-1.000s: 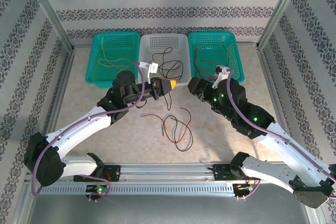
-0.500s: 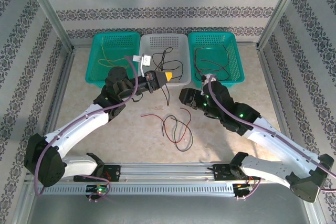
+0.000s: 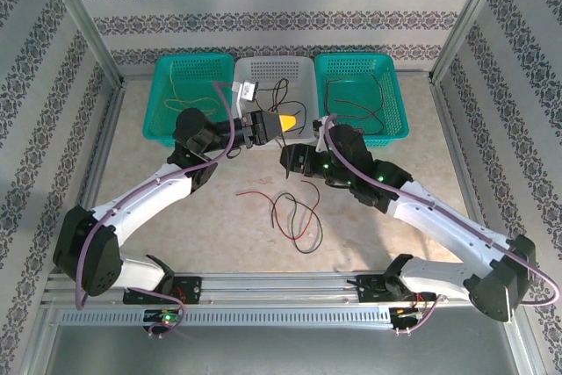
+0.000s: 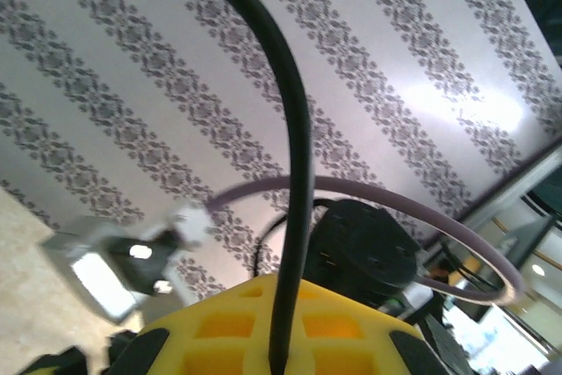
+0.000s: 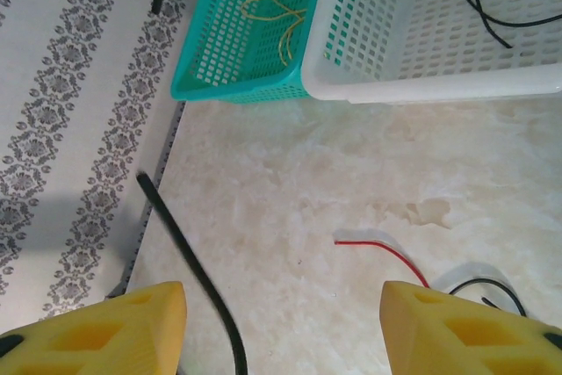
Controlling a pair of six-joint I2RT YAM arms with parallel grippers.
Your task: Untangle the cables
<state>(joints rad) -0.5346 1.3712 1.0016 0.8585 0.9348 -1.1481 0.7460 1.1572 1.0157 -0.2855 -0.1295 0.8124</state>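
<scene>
Next, my left gripper moves the thin black cable away from my base and over the white basket, before it opens.
My left gripper (image 3: pixel 286 121) hovers by the white basket's front rim, shut on a thin black cable (image 4: pixel 297 173) that runs up between its yellow fingers (image 4: pixel 351 322). My right gripper (image 3: pixel 288 158) is just below it, open. In the right wrist view its gripper (image 5: pixel 281 331) looks down at the table, and a hanging black cable (image 5: pixel 184 252) crosses close to its left finger without being gripped. Loose red and black cables (image 3: pixel 294 212) lie tangled on the table. A red cable end (image 5: pixel 386 248) and a black loop (image 5: pixel 483 287) show near the right finger.
Three baskets stand along the back: a left teal basket (image 3: pixel 167 116) with a yellow cable (image 3: pixel 189 98), a white basket (image 3: pixel 303 72) with a black cable (image 3: pixel 283 94), and a right teal basket (image 3: pixel 395 111) with red and black cables (image 3: pixel 351 98). Metal frame rails edge the table.
My right arm has swung left across the table until its gripper sits just under the left one. My left gripper has drifted up toward the white basket, still holding the black cable.
</scene>
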